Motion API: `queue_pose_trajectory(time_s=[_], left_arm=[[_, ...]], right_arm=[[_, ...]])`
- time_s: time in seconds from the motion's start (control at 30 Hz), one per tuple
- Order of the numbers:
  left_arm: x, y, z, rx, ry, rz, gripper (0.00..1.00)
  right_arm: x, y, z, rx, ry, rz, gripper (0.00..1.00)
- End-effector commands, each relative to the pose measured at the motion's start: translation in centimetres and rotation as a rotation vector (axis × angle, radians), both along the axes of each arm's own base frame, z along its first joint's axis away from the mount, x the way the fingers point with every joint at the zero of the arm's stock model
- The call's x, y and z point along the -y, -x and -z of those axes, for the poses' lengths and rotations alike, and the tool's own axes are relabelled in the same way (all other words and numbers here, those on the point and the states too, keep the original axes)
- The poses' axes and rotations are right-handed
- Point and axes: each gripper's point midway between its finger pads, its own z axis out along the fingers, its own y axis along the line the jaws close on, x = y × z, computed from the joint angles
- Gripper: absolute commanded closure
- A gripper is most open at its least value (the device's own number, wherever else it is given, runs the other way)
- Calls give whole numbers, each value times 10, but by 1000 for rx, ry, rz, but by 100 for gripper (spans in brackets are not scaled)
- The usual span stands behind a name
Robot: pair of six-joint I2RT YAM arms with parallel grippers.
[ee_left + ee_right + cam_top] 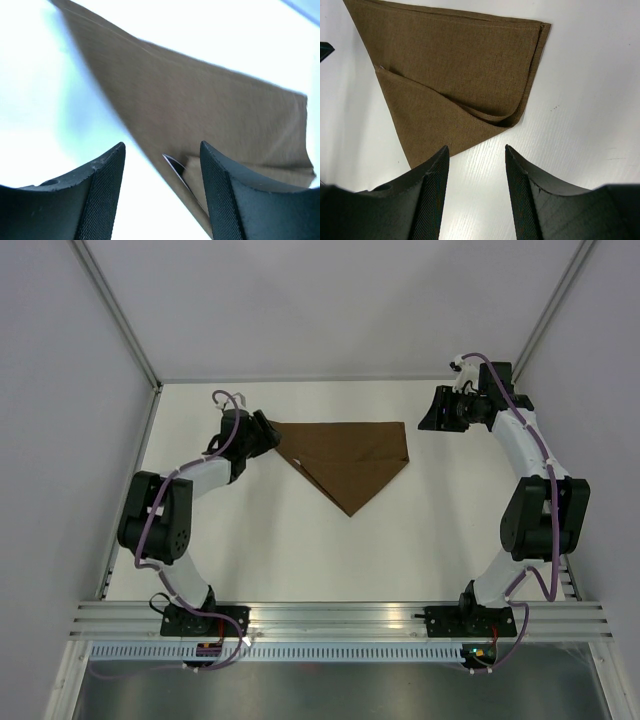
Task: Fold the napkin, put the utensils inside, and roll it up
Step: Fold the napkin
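Note:
Next, my left gripper lowers outward onto the napkin's tapering corner [72,17], since its open fingers still hover short of that corner, which lies below and outward of them.
The dark-brown napkin [350,455] lies flat on the white table, folded into a triangle with its point towards the near side. My left gripper [265,432] is open at the napkin's left corner. In the left wrist view [162,145] its jaws straddle the cloth's [200,100] edge, where a small pale tag [172,164] sticks out. My right gripper [432,415] is open and empty, just right of the napkin's right corner. In the right wrist view [476,148] it hangs over bare table just off the cloth [455,65]. No utensils are in view.
The white table [250,540] is walled by pale panels at the back and on both sides. A metal rail [340,615] runs along the near edge where the arm bases stand.

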Motion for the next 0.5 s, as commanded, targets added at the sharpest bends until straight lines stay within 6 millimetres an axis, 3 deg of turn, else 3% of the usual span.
queue_pose_trajectory(time_s=[0.0,0.07,0.3,0.47], left_arm=[[-30,-16,-4,-34,50,-103,35],[-35,-28,-3,-46,76,-101,36],[-43,-59,38,-134,142,-126,36],[-40,-68,59,-180,206,-152,37]], right_arm=[[-3,-3,-8,18,4,-3,45],[-4,-3,-9,20,3,-8,46],[-8,-3,-12,26,-1,-14,46],[-9,-2,-11,24,0,-18,46]])
